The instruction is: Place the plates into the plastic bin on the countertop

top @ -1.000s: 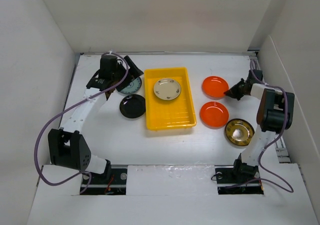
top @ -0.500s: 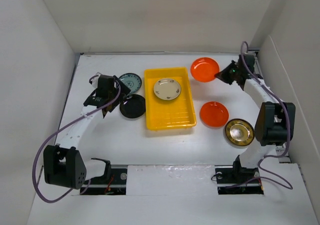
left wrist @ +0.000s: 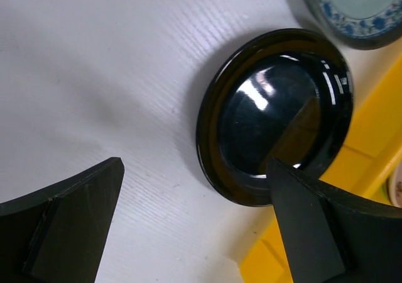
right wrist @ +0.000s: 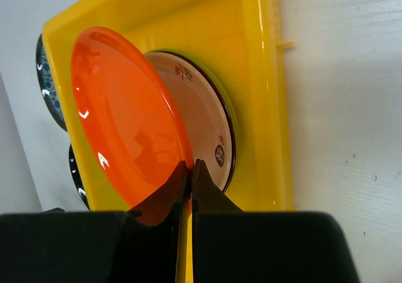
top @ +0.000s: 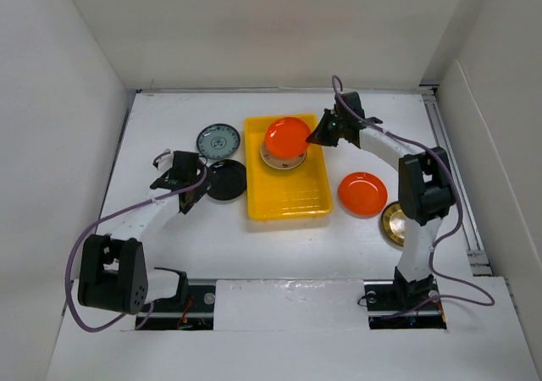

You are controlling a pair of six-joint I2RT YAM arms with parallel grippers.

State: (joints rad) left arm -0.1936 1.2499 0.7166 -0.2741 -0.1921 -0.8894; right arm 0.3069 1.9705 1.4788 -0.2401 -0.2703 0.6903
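Note:
My left gripper should move down toward the bin next, with its fingers on both sides of the black plate's near rim (top: 213, 194) (left wrist: 205, 160) where the countertop is clear. That rim is below my left gripper that way.
My right gripper (top: 319, 135) is shut on the rim of an orange plate (top: 286, 135) and holds it over the cream plate (top: 283, 159) in the yellow plastic bin (top: 288, 195). The right wrist view shows the orange plate (right wrist: 125, 119) pinched at its edge, the cream plate (right wrist: 201, 129) under it. My left gripper (top: 193, 190) is open just left of the glossy black plate (top: 227, 180); its jaws straddle that plate's near edge (left wrist: 276, 116). A teal-blue patterned plate (top: 218, 140), a second orange plate (top: 362, 193) and a gold-brown plate (top: 393, 223) lie on the white countertop (top: 279, 245).
White walls enclose the countertop on the left, back and right. The right arm's own link hides part of the gold-brown plate. The teal-blue plate's edge (left wrist: 358, 12) shows at the top of the left wrist view, close to the black plate.
My right gripper lifted an orange plate from the right of the bin and carried it left over the cream plate. My left gripper moved from the teal-blue plate down to beside the black plate.

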